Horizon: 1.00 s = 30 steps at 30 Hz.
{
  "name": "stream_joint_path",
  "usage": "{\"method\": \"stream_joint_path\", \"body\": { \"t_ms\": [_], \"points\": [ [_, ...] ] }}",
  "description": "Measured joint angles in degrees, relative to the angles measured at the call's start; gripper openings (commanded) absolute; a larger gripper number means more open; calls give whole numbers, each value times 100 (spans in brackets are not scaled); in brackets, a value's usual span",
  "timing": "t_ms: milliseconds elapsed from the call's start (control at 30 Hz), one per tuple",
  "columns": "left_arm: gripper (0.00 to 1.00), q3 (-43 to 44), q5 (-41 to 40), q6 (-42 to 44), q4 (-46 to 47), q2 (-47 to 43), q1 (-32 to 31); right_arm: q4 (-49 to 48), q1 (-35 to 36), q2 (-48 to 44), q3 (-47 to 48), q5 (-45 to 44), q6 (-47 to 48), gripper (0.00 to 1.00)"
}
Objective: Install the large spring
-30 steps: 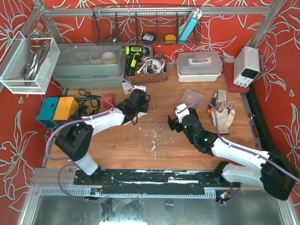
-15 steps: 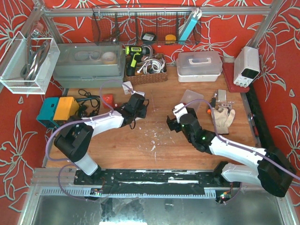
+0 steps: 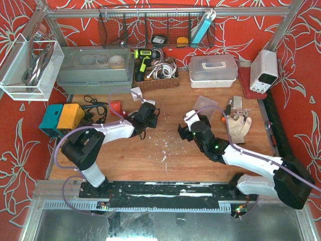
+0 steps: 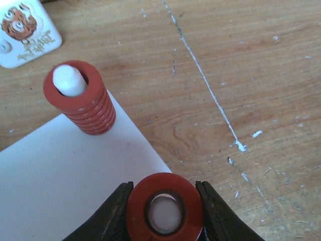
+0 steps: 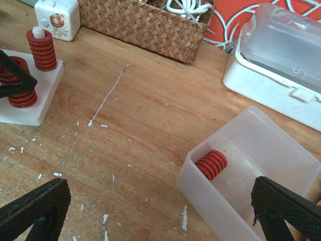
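The red spring has the box's sides all around it, and the box's top is open. My right gripper should next move outward over the translucent box (image 5: 261, 175) and then go down, with its fingers around the spring inside.
In the left wrist view my left gripper (image 4: 164, 213) is shut on a large red spring (image 4: 164, 187), seen end-on over the corner of a white base plate (image 4: 60, 175). Something white and round shows through the spring's bore. A second red spring (image 4: 83, 103) stands on a white peg of the same plate. The right wrist view shows both springs on the plate (image 5: 35, 108), the held one (image 5: 17, 90) between black fingers (image 5: 15, 80). My right gripper (image 5: 160, 221) is open above bare wood, beside a translucent box (image 5: 261, 175) with another red spring (image 5: 211, 164) in it.
A small white block with a cartoon face (image 5: 57, 17) sits behind the plate. A wicker basket (image 5: 145, 25) and a white lidded container (image 5: 281, 65) stand further back. A glove (image 3: 239, 124) lies to the right, and a grey bin (image 3: 93, 68) is at the back left.
My left gripper has come slightly nearer and lower over the plate with the spring in its grip. The right gripper has drifted a little to the left, still open.
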<state>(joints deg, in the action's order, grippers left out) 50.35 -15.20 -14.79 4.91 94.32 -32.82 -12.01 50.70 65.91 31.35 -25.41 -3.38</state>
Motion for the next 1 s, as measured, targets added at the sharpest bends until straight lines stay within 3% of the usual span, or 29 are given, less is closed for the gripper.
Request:
{"method": "stream_joint_path", "body": {
  "t_ms": [167, 300, 367, 400, 567, 700, 767, 867, 1000],
  "points": [
    [65, 66, 61, -44, 33, 122, 0, 24, 0, 157, 81, -46, 9, 99],
    [75, 352, 162, -92, 50, 114, 15, 90, -7, 179, 105, -186, 4, 99],
    [95, 389, 238, -129, 63, 33, 15, 184, -52, 179, 142, -278, -33, 99],
    [99, 367, 289, -166, 55, -61, 15, 284, -85, 179, 192, -308, -72, 99],
    [100, -267, 570, -310, 210, -1220, -48, 1185, -595, 247, 929, -271, -680, 99],
    [100, -1200, 944, -444, 809, -2424, -238, 1993, -1390, 505, 1731, 173, -1440, 94],
    [100, -1773, 1036, -457, 1178, -2922, -404, 2350, -1757, 688, 2026, 457, -1729, 84],
    [100, -2509, 1049, -450, 1585, -3405, -623, 2809, -2127, 1014, 2365, 791, -1996, 59],
    [100, -3064, 1034, -433, 1856, -3807, -656, 3158, -2599, 1530, 2723, 1530, -2302, 47]
  ]
}}
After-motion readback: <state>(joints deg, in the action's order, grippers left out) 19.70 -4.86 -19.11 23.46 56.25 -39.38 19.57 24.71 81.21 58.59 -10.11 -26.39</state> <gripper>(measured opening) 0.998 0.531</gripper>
